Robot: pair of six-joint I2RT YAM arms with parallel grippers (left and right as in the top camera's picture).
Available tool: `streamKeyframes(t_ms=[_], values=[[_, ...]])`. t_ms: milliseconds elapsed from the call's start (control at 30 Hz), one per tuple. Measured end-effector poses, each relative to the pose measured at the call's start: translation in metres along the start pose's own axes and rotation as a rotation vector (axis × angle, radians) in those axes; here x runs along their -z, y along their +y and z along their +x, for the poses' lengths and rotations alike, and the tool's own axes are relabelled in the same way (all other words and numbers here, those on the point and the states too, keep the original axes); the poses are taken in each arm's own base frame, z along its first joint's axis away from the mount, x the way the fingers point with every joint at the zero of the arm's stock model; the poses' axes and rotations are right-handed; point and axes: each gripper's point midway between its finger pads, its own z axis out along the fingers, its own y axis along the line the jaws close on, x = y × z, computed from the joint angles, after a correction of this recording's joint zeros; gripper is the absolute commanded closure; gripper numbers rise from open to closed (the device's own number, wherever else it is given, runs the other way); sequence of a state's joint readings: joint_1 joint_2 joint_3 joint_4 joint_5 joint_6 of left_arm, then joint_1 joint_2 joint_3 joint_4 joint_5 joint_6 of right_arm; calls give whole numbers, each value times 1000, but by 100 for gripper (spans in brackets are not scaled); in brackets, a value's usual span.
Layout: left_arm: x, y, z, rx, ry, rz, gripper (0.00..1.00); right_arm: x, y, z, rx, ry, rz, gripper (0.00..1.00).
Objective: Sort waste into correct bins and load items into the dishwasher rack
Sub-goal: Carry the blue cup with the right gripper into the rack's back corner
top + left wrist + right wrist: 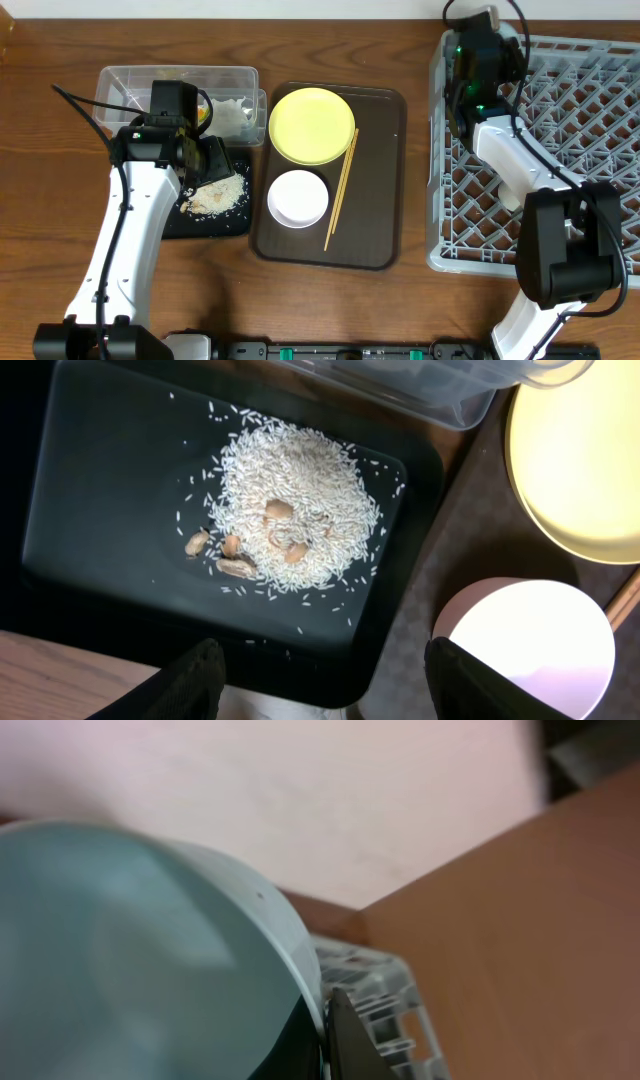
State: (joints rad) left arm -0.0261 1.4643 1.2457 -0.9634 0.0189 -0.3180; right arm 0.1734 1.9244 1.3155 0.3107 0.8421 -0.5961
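Note:
My right gripper needs to move down toward the rack's far corner (445,52) by the brown tray next and release the bowl's rim, as the light blue bowl hangs over the grey rack (580,150).
My left gripper (330,695) is open and empty, hovering over the near edge of the black tray (100,510), which holds the heap of rice-like crumbs (295,510) with a few brown bits. From overhead the gripper (212,160) sits above the tray (237,224) and crumbs (215,196). My right gripper (326,1025) is shut on the rim of the light blue bowl (130,950), over the far left corner of the grey rack (580,150). The yellow plate (312,124), white bowl (298,197) and chopsticks (341,190) lie on the brown tray. The clear tub (130,80) holds the white tissue (232,115).
The brown serving tray (375,200) lies between the black tray and the rack. The rack's corner (385,990) shows to the right of the bowl in the right wrist view. Something orange (203,112) shows in the tub beside my left arm. The small cup is not clearly seen.

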Motion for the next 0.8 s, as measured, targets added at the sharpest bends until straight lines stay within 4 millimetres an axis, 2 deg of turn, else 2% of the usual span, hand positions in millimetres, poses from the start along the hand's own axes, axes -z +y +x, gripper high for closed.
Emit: streamKeyframes(t_ms=[67,267,367,500,667,800], values=[[0,0,0,0,1,0,33,0,-6,-4,-6,-11,24,99],[0,0,0,0,0,0,33,-1,-3,0,41,3,26,99],[0,0,0,0,0,0,33,-5,6,7,67,19,20,99],[0,0,0,0,1,0,33,-14,31,26,116,53,0,99],[0,0,0,0,0,0,33,-12,34,27,122,66,13,99],[0,0,0,0,0,1,33,-2,38,28,129,88,30,99]])
